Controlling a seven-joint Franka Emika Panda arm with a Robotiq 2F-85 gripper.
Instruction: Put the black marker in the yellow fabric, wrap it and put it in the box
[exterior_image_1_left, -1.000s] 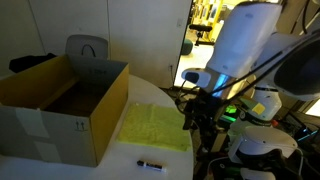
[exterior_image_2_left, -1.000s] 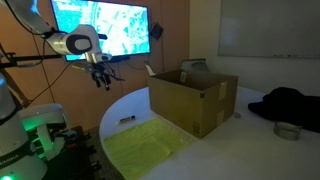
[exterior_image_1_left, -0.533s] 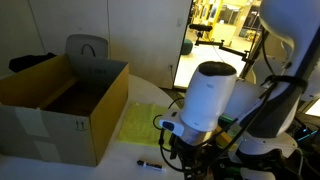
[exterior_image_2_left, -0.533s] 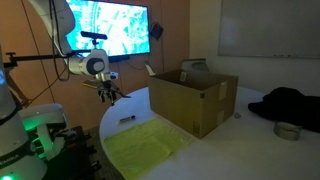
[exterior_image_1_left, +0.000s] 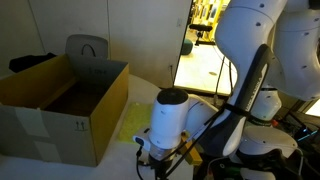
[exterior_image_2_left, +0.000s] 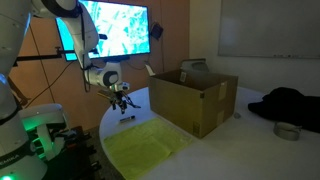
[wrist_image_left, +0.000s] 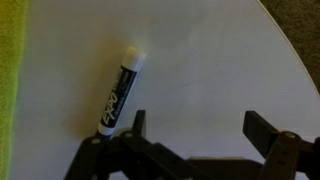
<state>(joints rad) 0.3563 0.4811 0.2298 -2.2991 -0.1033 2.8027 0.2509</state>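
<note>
Since the marker lies left of my open fingertips in the wrist view, I will shift my gripper that way and bring it down around the black barrel (exterior_image_2_left: 127, 119) (wrist_image_left: 117, 97).
The black marker (wrist_image_left: 122, 90) with a white cap lies on the white table, just left of and ahead of my open gripper (wrist_image_left: 200, 128). The yellow fabric (wrist_image_left: 10, 60) lies flat at the left edge of the wrist view. In an exterior view the gripper (exterior_image_2_left: 124, 104) hangs low over the marker (exterior_image_2_left: 128, 120), beside the fabric (exterior_image_2_left: 150, 145), with the open cardboard box (exterior_image_2_left: 195, 100) behind. In an exterior view the arm hides the marker; the gripper (exterior_image_1_left: 155, 166), fabric (exterior_image_1_left: 135, 122) and box (exterior_image_1_left: 60, 105) show. Nothing is between the fingers.
The round table edge (wrist_image_left: 290, 60) runs close to the right of the gripper. A black cloth (exterior_image_2_left: 290, 100) and a small round container (exterior_image_2_left: 288, 130) lie beyond the box. A grey chair (exterior_image_1_left: 88, 50) stands behind the box. A wall screen (exterior_image_2_left: 110, 25) is behind the arm.
The arm has come down from high above the table to just over the marker, swinging towards the table's near edge. The marker, fabric and box have not moved.
</note>
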